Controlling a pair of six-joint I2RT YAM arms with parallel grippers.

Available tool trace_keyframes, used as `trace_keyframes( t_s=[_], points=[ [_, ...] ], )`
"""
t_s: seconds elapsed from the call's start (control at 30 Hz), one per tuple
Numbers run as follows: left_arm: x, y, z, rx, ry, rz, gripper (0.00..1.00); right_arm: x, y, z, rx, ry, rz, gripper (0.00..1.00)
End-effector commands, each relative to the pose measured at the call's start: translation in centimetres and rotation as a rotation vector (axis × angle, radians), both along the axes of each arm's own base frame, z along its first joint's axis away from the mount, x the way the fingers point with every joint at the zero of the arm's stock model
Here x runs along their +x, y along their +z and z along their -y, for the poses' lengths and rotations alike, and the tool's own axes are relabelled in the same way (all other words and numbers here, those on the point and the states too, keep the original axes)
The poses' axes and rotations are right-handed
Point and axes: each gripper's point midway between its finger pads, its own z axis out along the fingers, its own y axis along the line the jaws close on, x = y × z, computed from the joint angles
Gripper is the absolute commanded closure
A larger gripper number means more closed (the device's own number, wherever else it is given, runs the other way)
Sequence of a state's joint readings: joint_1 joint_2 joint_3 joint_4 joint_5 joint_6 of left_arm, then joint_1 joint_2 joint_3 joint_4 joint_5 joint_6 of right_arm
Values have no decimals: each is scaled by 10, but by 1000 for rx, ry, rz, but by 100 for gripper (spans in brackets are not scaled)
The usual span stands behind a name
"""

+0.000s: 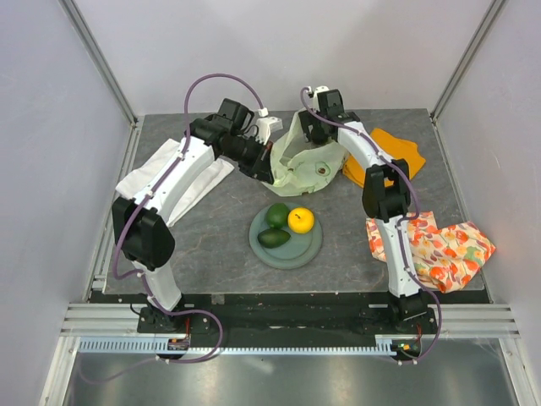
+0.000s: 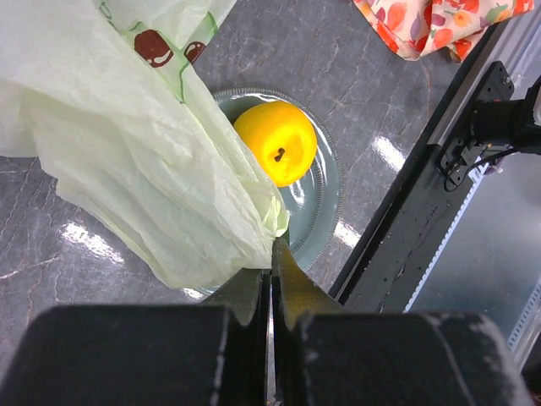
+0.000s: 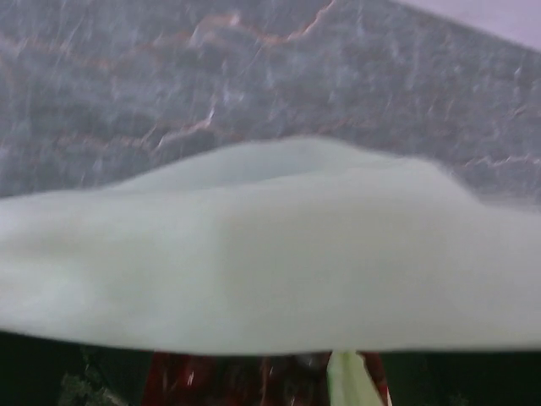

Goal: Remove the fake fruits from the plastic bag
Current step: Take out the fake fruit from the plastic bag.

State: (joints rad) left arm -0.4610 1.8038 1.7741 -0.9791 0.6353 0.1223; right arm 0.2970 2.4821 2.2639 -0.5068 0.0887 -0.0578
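My right gripper eases down into the bag's far end next and closes around the fruit there, as dark red glints show beneath the film.
The pale yellow-green plastic bag (image 1: 308, 161) lies crumpled at the back centre, its rim raised. My left gripper (image 1: 265, 172) is shut on the bag's left edge; in the left wrist view the fingers (image 2: 292, 283) pinch the film (image 2: 144, 152). My right gripper (image 1: 311, 127) is at the bag's far rim. Its fingers are hidden by blurred film (image 3: 270, 271), with something glossy dark red (image 3: 220, 381) below. Two green fruits (image 1: 275, 227) and the yellow-orange apple (image 1: 301, 220) (image 2: 275, 142) lie on the grey-green plate (image 1: 308, 252). The maroon fruit and grape bunch are not clearly visible.
A white folded cloth (image 1: 169, 173) lies at the left under my left arm. An orange cloth (image 1: 393, 148) lies behind my right arm. The fruit-print cloth (image 1: 435, 245) (image 2: 431, 25) lies at the right. The metal rail (image 1: 279, 317) runs along the near edge.
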Motion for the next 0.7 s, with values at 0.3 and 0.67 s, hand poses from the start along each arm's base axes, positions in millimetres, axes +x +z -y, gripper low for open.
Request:
trace_keyframes(
  t_s=[0.3, 0.67],
  points=[
    [-16, 5, 11, -9, -62, 10, 99, 39, -3, 1, 41, -28, 78, 43],
    [2, 12, 14, 1, -39, 72, 98, -27, 153, -17, 225, 171, 187, 68]
  ],
)
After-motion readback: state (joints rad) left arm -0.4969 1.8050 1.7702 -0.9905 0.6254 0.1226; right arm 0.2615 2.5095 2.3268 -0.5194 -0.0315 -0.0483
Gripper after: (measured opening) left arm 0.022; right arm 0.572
